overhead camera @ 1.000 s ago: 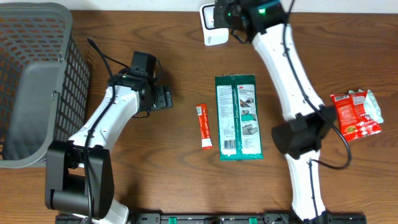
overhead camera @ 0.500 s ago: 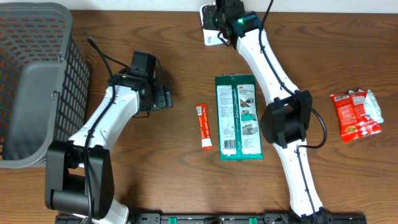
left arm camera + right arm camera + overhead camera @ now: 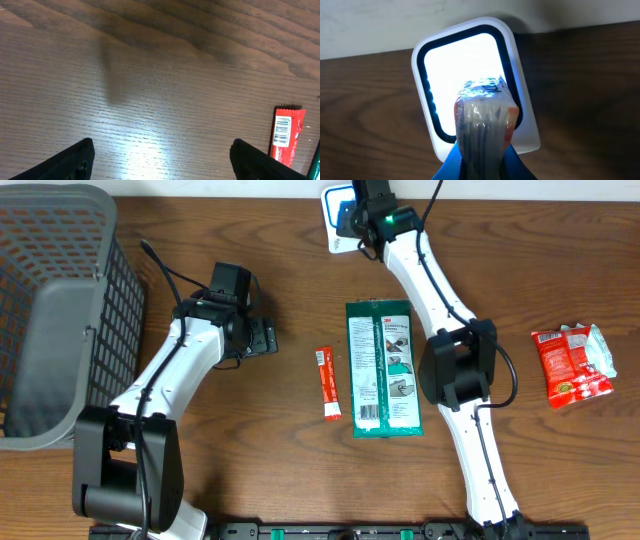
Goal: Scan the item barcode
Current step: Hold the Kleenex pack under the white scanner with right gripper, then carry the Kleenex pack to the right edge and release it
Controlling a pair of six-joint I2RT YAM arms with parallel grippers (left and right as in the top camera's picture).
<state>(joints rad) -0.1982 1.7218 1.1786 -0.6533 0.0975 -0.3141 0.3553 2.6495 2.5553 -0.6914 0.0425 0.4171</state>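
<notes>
I will swing my right gripper back and to its right in the overhead view, to the bare wood by the snack bag, then lower and release the packet there.
My right gripper (image 3: 358, 210) hangs at the table's far edge, shut on a small clear-wrapped packet (image 3: 484, 120) with blue and red print. The packet's top end is right in front of the lit window of the white scanner (image 3: 462, 57). From overhead the scanner (image 3: 336, 242) is partly covered by the wrist. In the right wrist view the blue fingers (image 3: 447, 167) press the packet from both sides. My left gripper (image 3: 262, 338) rests low over bare wood left of centre, open and empty. Its dark fingers (image 3: 75, 160) stand wide apart.
A red stick packet (image 3: 327, 383) lies mid-table, and it also shows at the left wrist view's right edge as the stick (image 3: 286, 135). A green flat package (image 3: 385, 368) lies beside it. A red snack bag (image 3: 572, 362) sits far right. A grey basket (image 3: 60, 310) fills the left side.
The right arm has swung left, its elbow folding in toward the green package, and the gripper with the packet has settled closer over the scanner. The left arm has not moved.
</notes>
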